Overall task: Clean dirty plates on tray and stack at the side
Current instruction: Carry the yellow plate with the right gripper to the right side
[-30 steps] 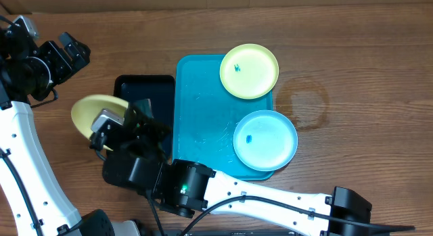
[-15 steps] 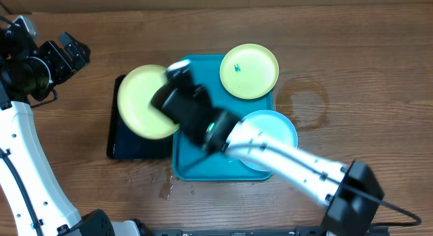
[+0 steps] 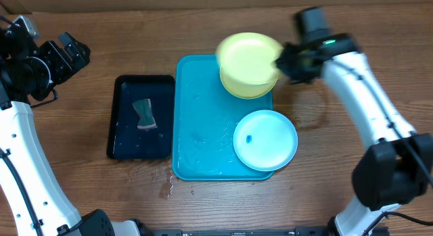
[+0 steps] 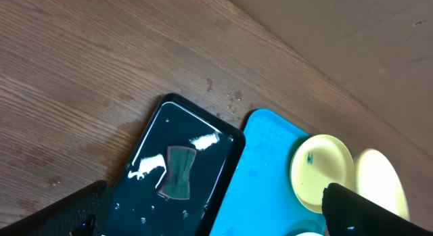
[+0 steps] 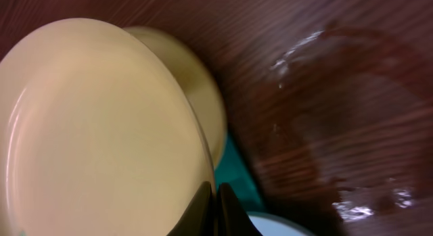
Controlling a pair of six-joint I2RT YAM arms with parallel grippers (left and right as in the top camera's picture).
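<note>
My right gripper goes right in the overhead view and down onto the wet ring [image 3: 308, 106] [image 5: 358, 121] below it next. It then releases the plate, since that wood is clear.
My right gripper [image 3: 280, 61] is shut on the rim of a pale yellow-green plate [image 3: 247, 58] and holds it tilted above the far right corner of the cyan-blue tray [image 3: 203, 128]. The right wrist view shows the jaws [image 5: 216, 207] pinching this plate [image 5: 95, 128]. A second yellow-green plate [image 3: 252, 91] lies under it on the tray corner, mostly hidden; its edge shows in the right wrist view [image 5: 203, 101]. A light cyan plate [image 3: 265, 140] with a blue smear lies on the tray's near right edge. My left gripper [image 3: 65, 50] is open and empty at the far left, high above the table.
A narrow black tray [image 3: 142, 143] holding water and a grey-green sponge [image 3: 143, 114] stands left of the cyan tray. A wet ring [image 3: 304, 104] marks the wood to the right of the tray. Water drops [image 3: 169, 189] lie at the tray's near left corner.
My right arm has carried the yellow-green plate from left of the black tray, across the cyan tray, to above its far right corner. The left arm has not moved.
</note>
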